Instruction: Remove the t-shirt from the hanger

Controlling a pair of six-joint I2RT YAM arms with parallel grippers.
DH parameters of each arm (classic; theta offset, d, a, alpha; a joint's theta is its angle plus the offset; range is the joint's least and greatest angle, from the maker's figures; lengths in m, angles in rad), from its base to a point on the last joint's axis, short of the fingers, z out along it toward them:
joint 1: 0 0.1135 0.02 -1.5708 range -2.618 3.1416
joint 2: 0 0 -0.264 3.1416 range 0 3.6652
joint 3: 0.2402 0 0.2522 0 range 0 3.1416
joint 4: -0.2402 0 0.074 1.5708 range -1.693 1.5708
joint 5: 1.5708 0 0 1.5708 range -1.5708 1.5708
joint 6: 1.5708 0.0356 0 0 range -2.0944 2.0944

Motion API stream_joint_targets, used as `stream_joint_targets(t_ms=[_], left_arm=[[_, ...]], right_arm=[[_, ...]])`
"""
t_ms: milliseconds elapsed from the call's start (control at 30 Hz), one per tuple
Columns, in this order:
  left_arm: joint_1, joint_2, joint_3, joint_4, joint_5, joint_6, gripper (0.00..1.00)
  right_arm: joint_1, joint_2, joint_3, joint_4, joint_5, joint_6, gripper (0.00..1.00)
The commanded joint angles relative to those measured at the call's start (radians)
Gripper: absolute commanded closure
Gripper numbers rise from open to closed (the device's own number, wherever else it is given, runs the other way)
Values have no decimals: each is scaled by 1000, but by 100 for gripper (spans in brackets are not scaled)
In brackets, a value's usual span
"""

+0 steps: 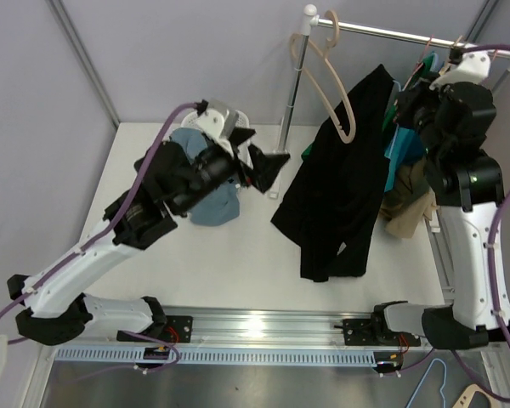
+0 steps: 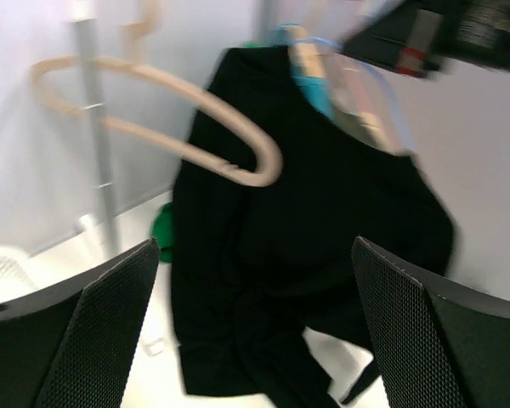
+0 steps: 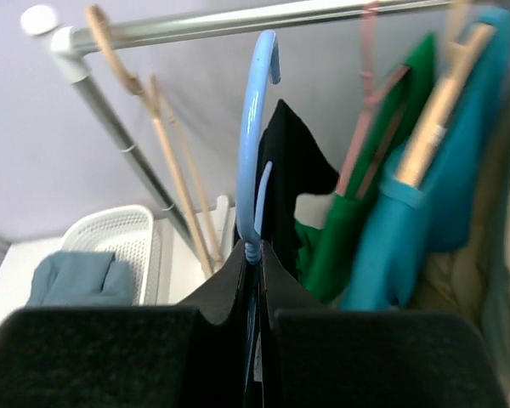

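I will next move my left gripper back and then to the right in the top view, onto the t-shirt's near lower edge (image 1: 333,259), because that edge hangs clear of the beige hanger.
A black t-shirt (image 1: 340,178) hangs from a light blue hanger (image 3: 257,127), and its lower part rests on the white table (image 1: 238,255). My right gripper (image 3: 257,255) is shut on the neck of the blue hanger just below its hook, up by the rail (image 1: 391,32). In the top view, it (image 1: 416,93) is at the shirt's upper right. The shirt also shows in the right wrist view (image 3: 293,161). My left gripper (image 2: 255,255) is open and empty, facing the shirt (image 2: 323,221) from the left with a gap between them. In the top view, it (image 1: 259,166) is near the basket.
An empty beige hanger (image 1: 340,93) hangs on the rail beside the shirt. Green, teal and beige garments (image 1: 404,153) hang at the right. The rail's pole (image 1: 293,93) stands behind. A white basket (image 1: 229,115) with blue-grey cloth (image 1: 212,200) sits under my left arm.
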Motion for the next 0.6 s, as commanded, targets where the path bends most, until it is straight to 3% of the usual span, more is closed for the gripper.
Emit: stream_joint_targets(t_ms=[0,33,133,200,333,567], left_arm=[[-151,-81,-69,85,-66,97,1],[-236,-101,-128,99,-80,110,1],[-338,-127,-225,174,-110,145,1],[-430,-163,-378,255,-118,180,1],[-582,-201,-589,531,-97,269,0],[-622,-128,-743,732,-104,318,0]], right_arm=[[15,-51,-67,11,227,82,100],[20,-62,-82,-13,258,103,100],[30,-99,-119,-44,307,184,100],[59,-116,-133,-63,313,218,100],[124,-137,-136,-98,355,246,100],[168,-143,-106,-115,283,263,100]])
